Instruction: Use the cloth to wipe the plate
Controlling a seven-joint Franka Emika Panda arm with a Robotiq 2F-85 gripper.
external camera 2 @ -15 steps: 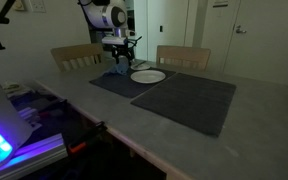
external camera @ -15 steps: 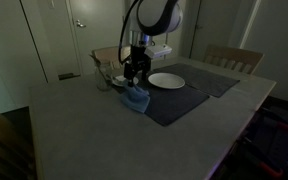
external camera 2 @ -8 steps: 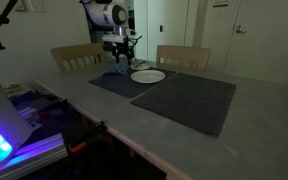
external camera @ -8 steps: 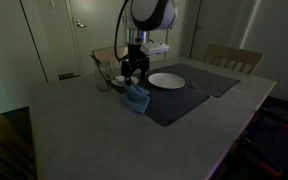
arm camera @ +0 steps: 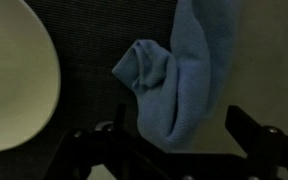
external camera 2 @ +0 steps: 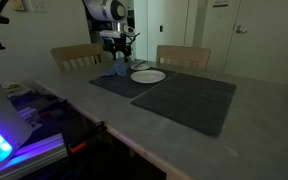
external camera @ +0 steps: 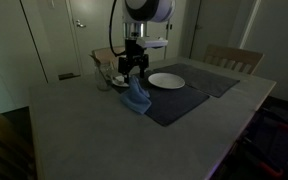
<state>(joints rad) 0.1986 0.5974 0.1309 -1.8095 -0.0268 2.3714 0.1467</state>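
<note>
My gripper's wide fingers are already on either side of the bunched end of the light-blue cloth. I will next move my gripper down a little onto that end and close.
The light-blue cloth [arm camera: 179,70] lies crumpled, partly on a dark placemat [arm camera: 94,40] and partly on the bare table. In both exterior views the cloth [external camera: 136,98] [external camera 2: 118,70] sits beside the white plate [external camera: 167,80] [external camera 2: 148,76]. The plate's rim [arm camera: 14,80] fills the left of the wrist view. My gripper [arm camera: 174,135] hangs just above the cloth, open, its dark fingers [arm camera: 252,125] standing wide on either side of the cloth's near end. In the exterior views the gripper [external camera: 132,68] [external camera 2: 119,52] is over the cloth, next to the plate.
A second dark placemat [external camera 2: 189,100] lies nearer the table's middle. Glassware and a small dish [external camera: 104,75] stand behind the cloth. Wooden chairs [external camera: 234,58] [external camera 2: 74,55] line the far side of the table. The room is dim.
The arm has risen slightly and leaned a little over the cloth. The jaws have stayed open. Plate and cloth rest where they were.
</note>
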